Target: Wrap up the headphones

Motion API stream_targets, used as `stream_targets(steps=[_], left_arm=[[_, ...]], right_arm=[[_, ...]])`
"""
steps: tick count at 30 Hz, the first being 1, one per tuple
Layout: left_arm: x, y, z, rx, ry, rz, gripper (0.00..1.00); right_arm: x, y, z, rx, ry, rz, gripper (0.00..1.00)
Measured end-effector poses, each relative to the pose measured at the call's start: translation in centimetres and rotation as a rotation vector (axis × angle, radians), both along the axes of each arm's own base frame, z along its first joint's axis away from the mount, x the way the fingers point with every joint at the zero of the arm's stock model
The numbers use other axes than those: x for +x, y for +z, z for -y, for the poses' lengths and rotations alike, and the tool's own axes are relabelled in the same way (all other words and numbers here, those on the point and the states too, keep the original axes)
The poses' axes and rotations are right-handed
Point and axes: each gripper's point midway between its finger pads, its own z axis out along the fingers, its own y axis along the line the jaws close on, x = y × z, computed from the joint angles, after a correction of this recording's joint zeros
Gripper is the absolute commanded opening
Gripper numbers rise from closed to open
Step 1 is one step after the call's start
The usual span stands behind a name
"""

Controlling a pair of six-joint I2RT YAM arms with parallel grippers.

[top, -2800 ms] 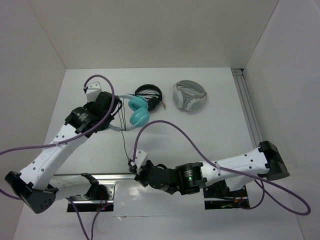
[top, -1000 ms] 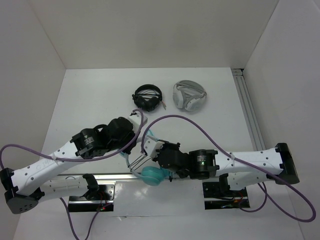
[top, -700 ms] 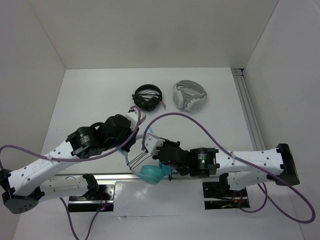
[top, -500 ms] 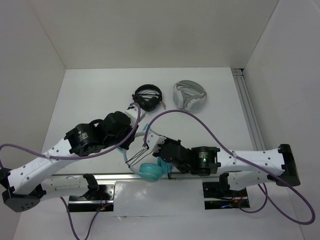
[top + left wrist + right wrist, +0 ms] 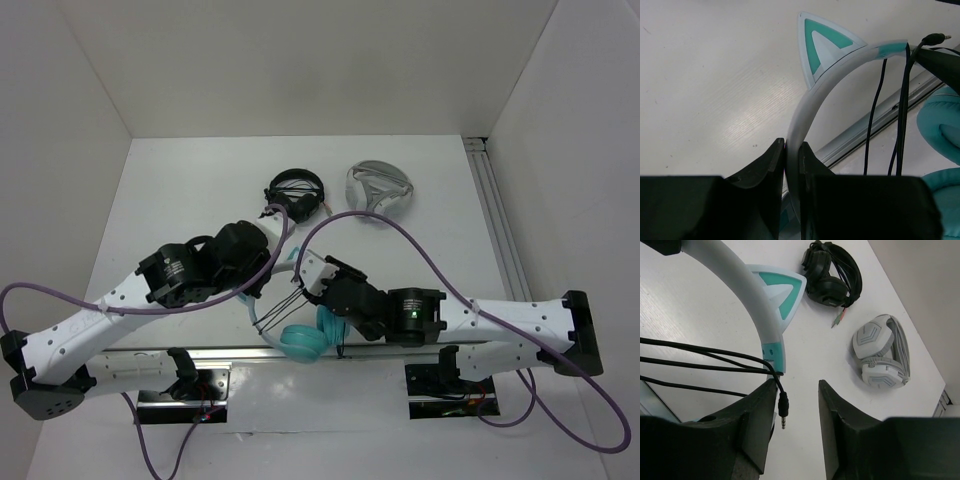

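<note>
The headband in my left gripper belongs to the teal and white headphones and has their cable strung across it. I need to move it outward and down to the bare tabletop (image 5: 220, 193) beside the black headphones next and let it go.
The teal headphones (image 5: 303, 340) hang near the table's front edge, between my two arms. Their pale headband (image 5: 812, 95) with a teal cat ear (image 5: 822, 42) runs up out of my left gripper (image 5: 792, 145), which is shut on the band. The thin black cable (image 5: 700, 360) crosses the headband in several strands. Its plug (image 5: 783, 412) dangles free between the fingers of my right gripper (image 5: 797, 385), close to the left finger. That gripper stands open and holds nothing. From above, my right gripper (image 5: 312, 280) sits just right of the headband.
Black headphones (image 5: 296, 192) and white-grey headphones (image 5: 375, 185) lie at the back of the table, also visible in the right wrist view as black headphones (image 5: 832, 275) and white-grey headphones (image 5: 882, 357). A metal rail (image 5: 230, 352) runs along the front edge, another rail (image 5: 495, 220) down the right side.
My right gripper has opened and let go of the cable, whose plug now hangs loose. My left arm moved to the right and towards the front edge, my right arm away from it. Earlier the headphones already hung from my left gripper, farther back.
</note>
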Motion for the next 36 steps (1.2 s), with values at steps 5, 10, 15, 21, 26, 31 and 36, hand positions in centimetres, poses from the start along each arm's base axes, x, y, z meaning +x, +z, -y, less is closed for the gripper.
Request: stream_targets(steps=[5, 10, 15, 21, 26, 31, 36], left_arm=[[0.2, -0.2, -0.5, 0.010, 0.025, -0.007, 0.00], [1.3, -0.3, -1.7, 0.003, 0.104, -0.018, 0.00], [2.2, -0.3, -2.5, -0.006, 0.150, -0.023, 0.00], [1.5, -1.1, -1.4, -0.048, 0.100, -0.078, 0.00], [1.4, -1.6, -1.4, -0.051, 0.100, -0.093, 0.00], [2.8, -2.2, -3.0, -0.039, 0.208, -0.082, 0.00], [5.4, -3.5, -7.1, -0.012, 0.464, -0.047, 0.00]], right_arm=[[0.1, 0.7, 0.7, 0.012, -0.014, -0.002, 0.55], [0.4, 1.7, 1.4, 0.029, -0.031, -0.001, 0.60], [0.4, 2.0, 1.5, 0.034, -0.036, -0.004, 0.64], [1.3, 2.1, 2.1, 0.037, -0.071, -0.001, 0.64], [2.0, 2.1, 2.7, 0.042, -0.106, 0.001, 0.71], [2.3, 3.8, 2.6, 0.125, -0.160, -0.007, 0.84], [2.7, 6.9, 3.2, 0.279, -0.266, -0.013, 0.87]])
